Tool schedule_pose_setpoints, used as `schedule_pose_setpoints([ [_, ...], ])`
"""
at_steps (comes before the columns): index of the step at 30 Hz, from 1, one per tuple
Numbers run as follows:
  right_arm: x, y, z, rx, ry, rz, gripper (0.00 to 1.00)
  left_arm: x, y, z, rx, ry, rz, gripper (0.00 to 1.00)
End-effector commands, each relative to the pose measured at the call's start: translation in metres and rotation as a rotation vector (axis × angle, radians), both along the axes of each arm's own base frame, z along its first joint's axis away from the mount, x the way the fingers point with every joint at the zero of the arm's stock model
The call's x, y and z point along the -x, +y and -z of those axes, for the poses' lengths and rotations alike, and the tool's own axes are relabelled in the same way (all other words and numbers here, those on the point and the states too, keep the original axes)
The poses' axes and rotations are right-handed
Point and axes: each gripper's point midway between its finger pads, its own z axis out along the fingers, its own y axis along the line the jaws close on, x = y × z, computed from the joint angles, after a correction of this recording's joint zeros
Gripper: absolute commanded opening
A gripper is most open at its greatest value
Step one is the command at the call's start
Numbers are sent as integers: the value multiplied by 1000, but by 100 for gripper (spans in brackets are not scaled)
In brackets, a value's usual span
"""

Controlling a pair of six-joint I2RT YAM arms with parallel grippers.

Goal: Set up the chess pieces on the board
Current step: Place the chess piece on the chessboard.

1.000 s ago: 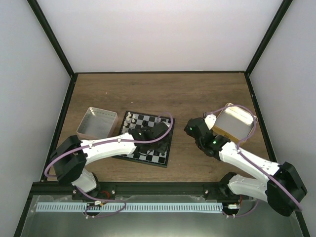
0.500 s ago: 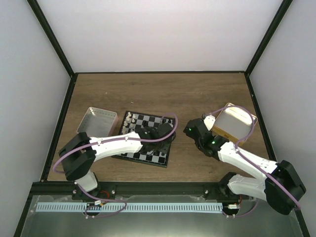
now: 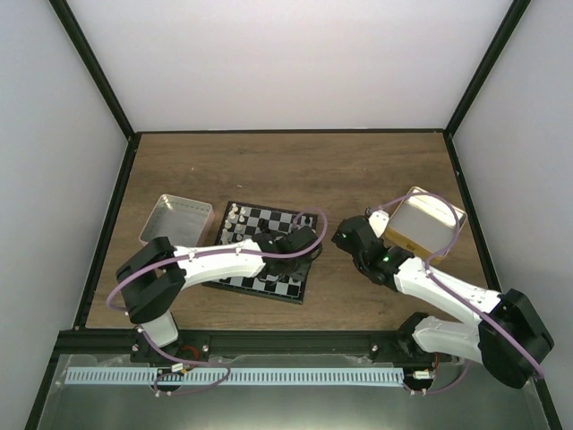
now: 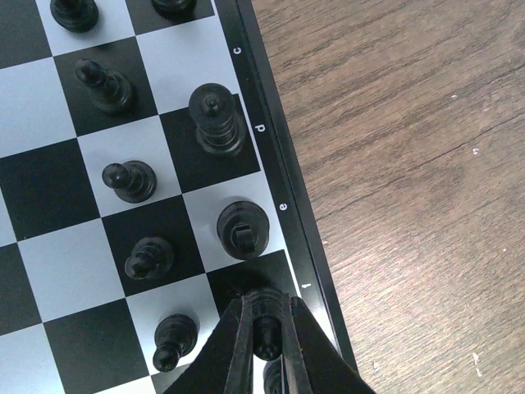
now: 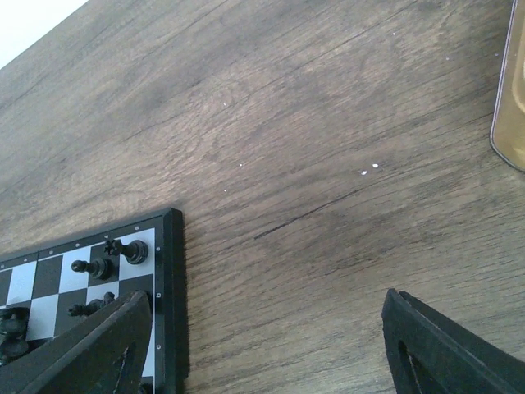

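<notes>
I should next move my right gripper over the board point(image 3: 269, 220) and down to a mid-board black piece, which is to its left in the top view, still outside the two rows where the black pieces are set up.
The board point(image 3: 269, 220) lies in the middle of the table, with white chess pieces point(image 3: 235, 213) along its far-left corner. Several black chess pieces point(image 4: 217, 119) stand in two files by the board's point(image 4: 33, 180) right edge. My left gripper point(image 4: 267, 338) hangs over the black square beside the letter f, shut on a small black chess piece point(image 4: 268, 332) held upright between its fingers. My right gripper point(image 5: 267, 345) stands wide open over bare wood just right of the board's border point(image 5: 171, 287), with nothing between its fingers.
A pinkish shallow tin point(image 3: 177, 222) sits left of the board. A yellow-tan tin point(image 3: 428, 224) sits at the right, its rim point(image 5: 513, 98) showing in the right wrist view. Black frame posts and white walls bound the table.
My left gripper has moved right across the board to its right edge, still shut on the black piece. The right gripper has edged slightly left and stays open.
</notes>
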Motion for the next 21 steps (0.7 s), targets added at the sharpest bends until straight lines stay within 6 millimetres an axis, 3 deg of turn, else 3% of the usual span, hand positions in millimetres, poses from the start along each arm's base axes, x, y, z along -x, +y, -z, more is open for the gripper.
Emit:
schedule_pose_setpoints([
  [1, -3, -3, 0, -10, -7, 24, 79, -3, -7, 0, 1, -2, -7, 9],
  [13, -3, -1, 2, -13, -2, 16, 79, -2, -6, 6, -16, 4, -5, 15],
  [21, -3, 0, -4, -14, -11, 9, 79, -2, -9, -11, 17, -9, 9, 32],
])
